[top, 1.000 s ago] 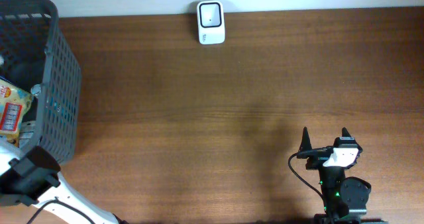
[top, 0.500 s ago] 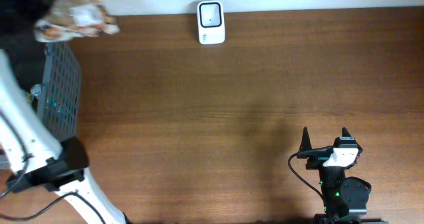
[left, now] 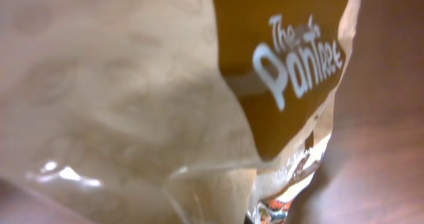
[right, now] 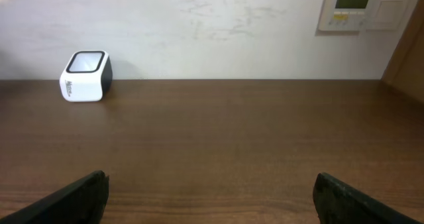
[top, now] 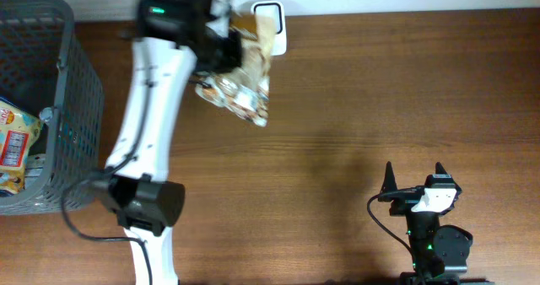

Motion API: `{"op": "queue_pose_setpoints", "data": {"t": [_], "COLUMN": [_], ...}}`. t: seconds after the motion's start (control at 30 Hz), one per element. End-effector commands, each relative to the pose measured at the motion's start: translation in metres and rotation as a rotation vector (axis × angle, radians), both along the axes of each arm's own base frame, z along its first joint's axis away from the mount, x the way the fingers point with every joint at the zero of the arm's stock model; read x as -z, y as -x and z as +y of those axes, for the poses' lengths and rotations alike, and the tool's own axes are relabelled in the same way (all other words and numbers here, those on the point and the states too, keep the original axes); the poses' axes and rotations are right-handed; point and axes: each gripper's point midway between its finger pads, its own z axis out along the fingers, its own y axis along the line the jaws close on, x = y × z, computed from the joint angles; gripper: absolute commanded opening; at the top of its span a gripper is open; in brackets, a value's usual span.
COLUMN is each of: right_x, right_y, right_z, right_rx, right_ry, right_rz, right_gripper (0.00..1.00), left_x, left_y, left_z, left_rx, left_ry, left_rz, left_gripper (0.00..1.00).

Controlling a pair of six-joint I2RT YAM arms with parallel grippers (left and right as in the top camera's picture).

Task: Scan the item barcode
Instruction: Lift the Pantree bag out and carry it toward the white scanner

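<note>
I will next carry the bag down and release it on the bare tabletop before the scanner, below my left gripper and to its right in the overhead view.
A crinkly clear-and-brown snack bag hangs above the table's back edge, held from its upper left by my left gripper, which is shut on it. The bag's top corner overlaps the left side of the white barcode scanner. In the left wrist view the bag fills the frame, a brown label with white lettering at the upper right; the fingers are hidden behind it. My right gripper rests open near the front right, empty. From its wrist view the scanner stands far left at the wall.
A dark mesh basket stands at the far left with more snack packets inside. The left arm's white link slants across the table from its base. A wall panel shows behind the table.
The left arm has swung the bag rightward from above the basket's back corner to just beside the scanner. The right arm has not moved.
</note>
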Motion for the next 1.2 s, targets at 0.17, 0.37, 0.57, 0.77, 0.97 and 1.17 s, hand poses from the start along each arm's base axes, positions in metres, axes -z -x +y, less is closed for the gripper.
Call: {"op": "queue_pose_setpoints", "data": {"t": [0.17,0.37,0.57,0.77,0.97,1.17], "right_x": [0.003,0.003,0.003,0.003,0.003,0.003], "right_y": [0.0,0.0,0.0,0.0,0.0,0.0], "right_z": [0.0,0.0,0.0,0.0,0.0,0.0], "right_rx": [0.002,0.002,0.003,0.002,0.003,0.003], "right_ry": [0.003,0.003,0.003,0.003,0.003,0.003], "right_rz": [0.006,0.006,0.006,0.006,0.006,0.006], "right_gripper": [0.98,0.98,0.98,0.98,0.98,0.98], "left_x": [0.138,0.166,0.156,0.053,0.01,0.067], "left_y": [0.029,0.034,0.013,-0.017,-0.021,-0.012], "left_z": [-0.046,-0.063,-0.031,0.09,0.117,0.1], "left_rx": [0.031,0.033,0.03,-0.22,-0.304,-0.201], "left_ry": [-0.068,0.012,-0.192,-0.884,-1.073,-0.978], "left_rz": [0.149,0.162,0.047,-0.199,-0.291,-0.148], "left_gripper": [0.0,0.0,0.0,0.0,0.0,0.0]}}
